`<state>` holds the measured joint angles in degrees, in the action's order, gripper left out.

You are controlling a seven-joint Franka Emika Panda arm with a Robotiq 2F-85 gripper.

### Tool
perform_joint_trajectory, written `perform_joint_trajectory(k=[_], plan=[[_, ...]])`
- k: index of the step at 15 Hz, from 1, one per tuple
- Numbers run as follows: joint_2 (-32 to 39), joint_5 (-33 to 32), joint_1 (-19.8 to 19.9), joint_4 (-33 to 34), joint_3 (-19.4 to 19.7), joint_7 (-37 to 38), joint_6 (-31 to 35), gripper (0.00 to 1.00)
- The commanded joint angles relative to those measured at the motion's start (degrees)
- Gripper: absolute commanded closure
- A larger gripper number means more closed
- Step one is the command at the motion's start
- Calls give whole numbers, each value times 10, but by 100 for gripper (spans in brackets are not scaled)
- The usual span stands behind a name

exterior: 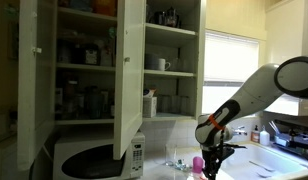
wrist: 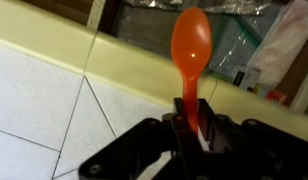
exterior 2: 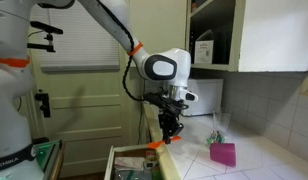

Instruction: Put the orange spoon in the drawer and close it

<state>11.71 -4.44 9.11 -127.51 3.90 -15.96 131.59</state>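
My gripper should turn past the counter's cream edge next and go down into the open drawer below and beyond that edge, because white tiles are still under it.
My gripper point(wrist: 191, 122) is shut on the handle of the orange spoon point(wrist: 191, 48), whose bowl points away from the wrist camera. In the wrist view the bowl hangs over the cream edge of the counter, with clutter inside the open drawer beyond it. In an exterior view my gripper point(exterior 2: 171, 133) hangs just above the open drawer point(exterior 2: 129, 158), a bit of orange showing at its tip. In the other exterior view my gripper point(exterior: 213, 150) is low near the counter and the spoon is too small to make out.
A white microwave point(exterior: 94, 158) stands under open wall cupboards with an open door point(exterior: 129, 75). A pink cup point(exterior 2: 224, 152) sits on the tiled counter point(exterior 2: 254, 165) beside the drawer. White tiles point(wrist: 39, 110) lie beneath my gripper.
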Motion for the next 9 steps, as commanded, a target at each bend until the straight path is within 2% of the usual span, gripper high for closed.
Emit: perform_joint_trajectory(k=[1, 5, 7, 9], plan=[[-107, -27, 9, -140, 11, -113, 29, 96], [-154, -15, 5, -216, 27, -249, 80, 96], [-149, -6, -4, -212, 29, -310, 89, 96], [-112, -15, 9, -178, 50, -404, 90, 96]])
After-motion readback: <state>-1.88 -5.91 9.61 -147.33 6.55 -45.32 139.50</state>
